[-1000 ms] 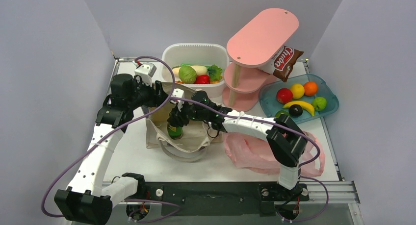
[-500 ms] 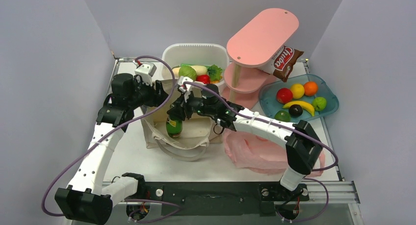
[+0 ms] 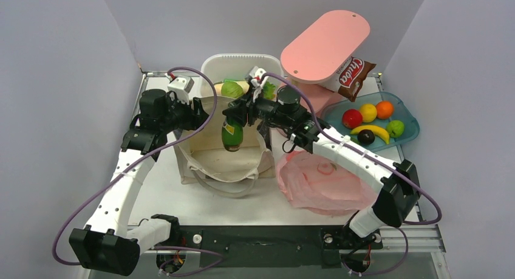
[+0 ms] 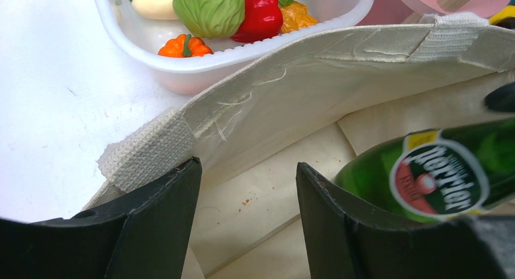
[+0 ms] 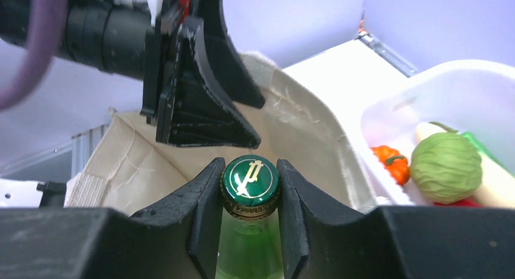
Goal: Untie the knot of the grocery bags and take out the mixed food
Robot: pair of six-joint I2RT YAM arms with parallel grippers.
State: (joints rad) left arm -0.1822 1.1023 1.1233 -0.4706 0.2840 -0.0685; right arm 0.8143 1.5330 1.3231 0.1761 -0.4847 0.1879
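My right gripper is next going to lift the bottle (image 3: 231, 137) and carry it outward and to the right in the top view onto the pink top shelf (image 3: 327, 43), which is bare.
My right gripper (image 3: 232, 117) is shut on the capped neck of the green glass bottle (image 3: 231, 137). It holds the bottle hanging above the open beige canvas tote (image 3: 218, 165). The right wrist view shows the cap (image 5: 249, 178) pinched between both fingers. My left gripper (image 3: 202, 112) is open at the tote's far left rim (image 4: 146, 150), and the bottle's label (image 4: 440, 177) shows to its right. The pink plastic bag (image 3: 322, 183) lies flat at the right. The round green vegetable (image 3: 231, 89), white radish (image 3: 245, 84) and leafy green (image 3: 267, 88) lie in the white tub (image 3: 209, 69). The crisp packet (image 3: 355, 77) hangs by the pink stand.
A pink three-tier stand (image 3: 325, 45) stands behind the right arm. A blue tray (image 3: 408, 132) at the far right holds fruit. The tub also holds a red pepper (image 4: 262, 14) and a small orange pumpkin (image 4: 185, 46). Grey walls close in three sides.
My right gripper has lifted the bottle up out of the tote and towards the tub. The right arm has stretched out. The left arm has hardly moved.
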